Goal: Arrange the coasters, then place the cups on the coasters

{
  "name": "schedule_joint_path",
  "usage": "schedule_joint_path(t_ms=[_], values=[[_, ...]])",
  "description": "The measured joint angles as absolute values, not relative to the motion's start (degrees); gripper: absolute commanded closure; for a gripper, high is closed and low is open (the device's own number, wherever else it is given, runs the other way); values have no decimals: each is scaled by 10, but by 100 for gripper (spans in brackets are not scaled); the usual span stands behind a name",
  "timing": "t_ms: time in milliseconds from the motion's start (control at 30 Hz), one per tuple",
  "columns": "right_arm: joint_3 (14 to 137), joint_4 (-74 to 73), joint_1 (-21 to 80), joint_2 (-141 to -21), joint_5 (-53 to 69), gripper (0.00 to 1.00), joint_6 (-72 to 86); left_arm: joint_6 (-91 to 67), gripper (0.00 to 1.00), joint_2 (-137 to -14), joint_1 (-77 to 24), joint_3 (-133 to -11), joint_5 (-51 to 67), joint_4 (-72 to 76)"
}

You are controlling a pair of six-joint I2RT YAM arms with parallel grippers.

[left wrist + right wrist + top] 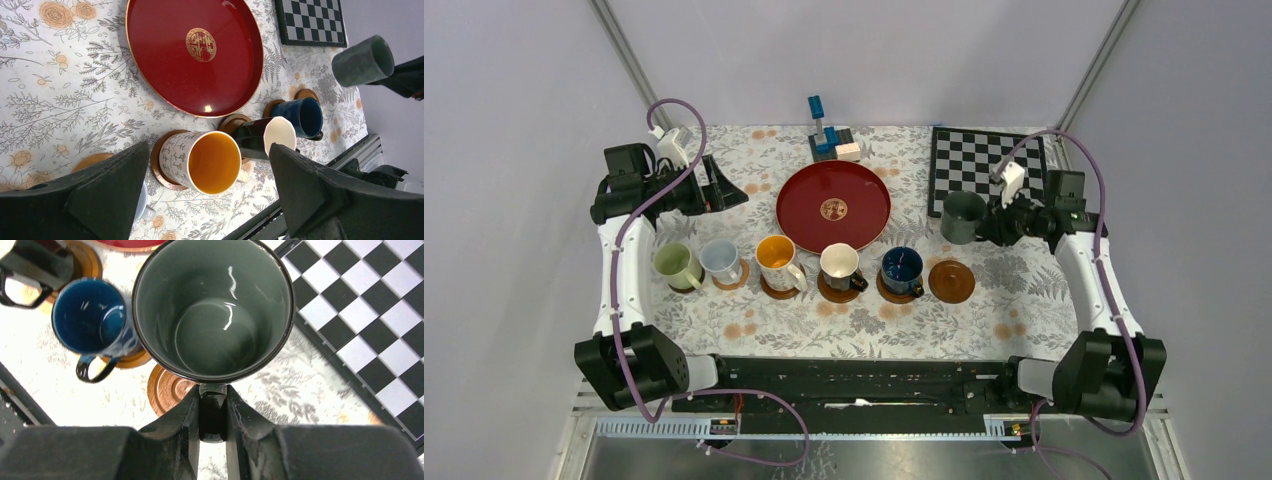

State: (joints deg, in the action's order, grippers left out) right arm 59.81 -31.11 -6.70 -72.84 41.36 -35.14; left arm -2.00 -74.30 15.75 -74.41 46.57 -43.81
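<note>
My right gripper should next move back and down and put the dark grey-green cup [215, 310] on the coaster beside the dark blue cup, as only that coaster is empty.
Five cups stand in a row on brown coasters: pale green [676, 265], light blue [721, 260], patterned white with orange inside [779, 262], black with cream inside [840, 267] and dark blue [902, 270]. One coaster [951, 281] at the row's right end lies bare. My right gripper [213, 400] is shut on the handle of the dark grey-green cup [215, 310], holding it above the table, just behind that bare coaster [167, 387] and beside the chessboard's edge. My left gripper [724, 190] is open and holds nothing; it hovers at the back left, looking down on the patterned cup [200, 162].
A large red round tray [833, 206] lies behind the row of cups. A black-and-white chessboard [989, 165] sits at the back right. A small blue block stand [829, 140] is at the back centre. A floral cloth covers the table.
</note>
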Motion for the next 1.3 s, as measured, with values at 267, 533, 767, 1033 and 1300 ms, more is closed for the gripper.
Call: schedule_joint_path(t_ms=[267, 533, 767, 1033, 1300], values=[[490, -328, -79, -651, 416, 100, -418, -21, 1, -743, 157, -744, 466, -438], [430, -325, -79, -640, 416, 100, -460, -21, 1, -743, 157, -744, 465, -438], [384, -297, -79, -621, 415, 100, -477, -26, 1, -743, 157, -744, 466, -437], [340, -262, -79, -620, 415, 100, -500, -29, 1, -743, 157, -744, 465, -436], [328, -243, -79, -616, 416, 92, -521, -29, 1, -743, 157, -744, 465, -436]])
